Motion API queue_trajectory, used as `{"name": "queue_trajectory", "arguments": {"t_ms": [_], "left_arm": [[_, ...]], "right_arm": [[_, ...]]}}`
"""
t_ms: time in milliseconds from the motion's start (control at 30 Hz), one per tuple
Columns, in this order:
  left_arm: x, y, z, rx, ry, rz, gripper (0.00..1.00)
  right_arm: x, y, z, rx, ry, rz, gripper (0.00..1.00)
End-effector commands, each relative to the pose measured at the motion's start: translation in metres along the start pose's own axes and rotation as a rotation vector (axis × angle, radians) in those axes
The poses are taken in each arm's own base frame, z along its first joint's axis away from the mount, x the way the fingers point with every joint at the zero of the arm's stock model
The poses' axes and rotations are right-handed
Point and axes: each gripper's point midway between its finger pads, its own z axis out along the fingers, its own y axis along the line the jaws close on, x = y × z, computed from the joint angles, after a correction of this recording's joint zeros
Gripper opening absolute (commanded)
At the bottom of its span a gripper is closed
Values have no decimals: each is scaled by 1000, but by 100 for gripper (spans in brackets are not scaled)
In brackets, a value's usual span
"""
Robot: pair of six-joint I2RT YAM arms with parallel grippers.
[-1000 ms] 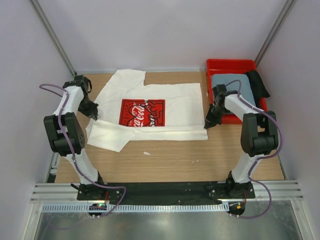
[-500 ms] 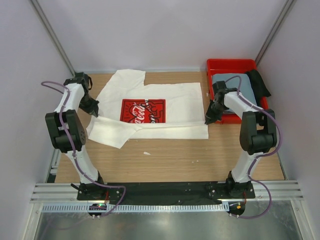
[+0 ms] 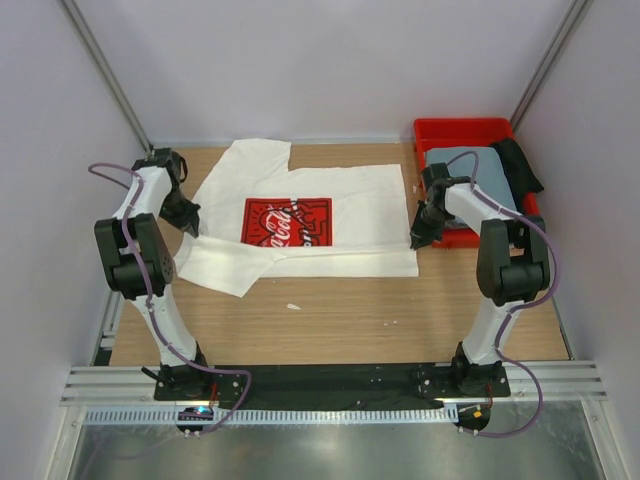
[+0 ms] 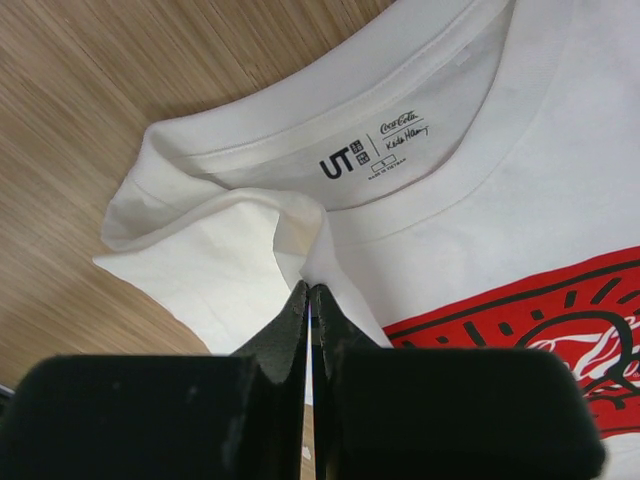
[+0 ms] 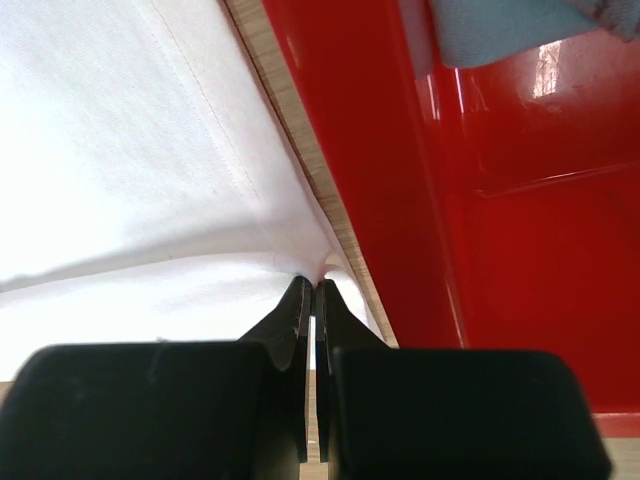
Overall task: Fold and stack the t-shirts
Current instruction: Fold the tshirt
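Note:
The near edge of the shirt already lies folded over, so next my right gripper should ease slightly outward beside the red bin's side and release the shirt's hem corner [image 3: 409, 248] [image 5: 330, 268] atop the shirt.
The white t-shirt [image 3: 350, 205] with the red Coca-Cola print [image 3: 287, 221] lies across the table, its near long edge folded over toward the print. My left gripper [image 3: 190, 226] is shut on the shirt's cloth by the collar [image 4: 300, 255]; the neck label shows in the left wrist view. My right gripper [image 3: 416, 240] is shut on the shirt's hem corner [image 5: 310, 268] next to the red bin. The grey-blue t-shirt [image 3: 470, 175] lies folded in the bin and also shows in the right wrist view [image 5: 495, 25].
The red plastic bin [image 3: 462, 130] stands at the back right, its wall [image 5: 480, 200] close beside my right fingers. A black cloth [image 3: 517, 165] hangs over the bin's right side. Bare wood table [image 3: 330, 320] lies in front of the shirt. White walls surround the table.
Both grippers have moved away from me, carrying the shirt's folded near edge farther over the shirt toward the print.

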Motion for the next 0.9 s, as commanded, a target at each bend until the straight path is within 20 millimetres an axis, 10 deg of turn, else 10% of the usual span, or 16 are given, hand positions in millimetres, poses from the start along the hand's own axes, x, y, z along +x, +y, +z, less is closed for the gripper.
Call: {"name": "queue_trajectory", "arguments": {"t_ms": [0, 867], "left_arm": [[-11, -10, -7, 34, -35, 10, 0], [-12, -11, -2, 23, -34, 23, 0]], "right_arm": [[-18, -7, -2, 57, -66, -12, 1], [-24, -7, -2, 77, -85, -19, 2]]}}
